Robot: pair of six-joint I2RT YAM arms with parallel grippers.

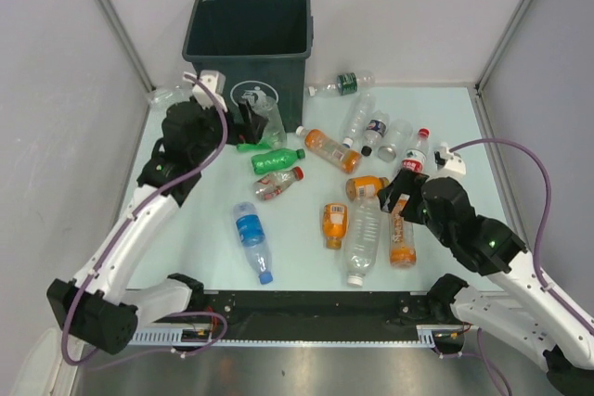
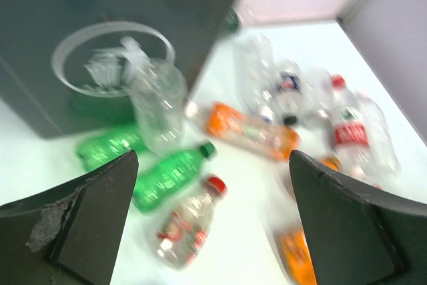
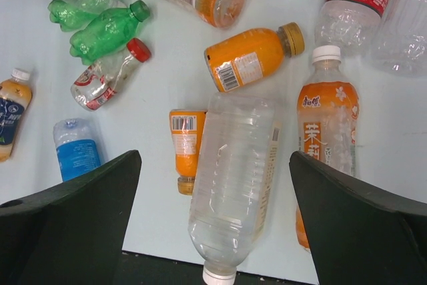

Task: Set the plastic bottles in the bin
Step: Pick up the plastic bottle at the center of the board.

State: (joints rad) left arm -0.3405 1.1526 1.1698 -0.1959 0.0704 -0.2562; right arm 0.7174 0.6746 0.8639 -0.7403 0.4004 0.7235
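Note:
The left gripper moves down onto the leaning clear bottle [image 2: 157, 101] next and closes, since the bottle stands below the open fingers and to their right in the top view.
The dark green bin [image 1: 251, 39] stands at the back left, its pictogram [image 2: 110, 58] close in the left wrist view. Plastic bottles lie scattered on the table. My left gripper [image 1: 247, 124] is open and empty, raised by the bin's front, above a clear bottle [image 2: 157, 101] leaning on the bin, green bottles [image 2: 170, 175] and a red-capped clear bottle [image 2: 187, 225]. My right gripper [image 1: 397, 194] is open and empty, hovering over a large clear bottle [image 3: 233, 178]. That bottle lies between a small orange bottle [image 3: 187, 145] and an orange tea bottle [image 3: 327, 131].
A blue-labelled bottle [image 1: 251, 234] lies at the front left. Several clear bottles [image 1: 376, 132] and an orange one [image 1: 332, 149] lie right of the bin, and a green-labelled one [image 1: 345, 83] by the back wall. Grey walls enclose the table on both sides.

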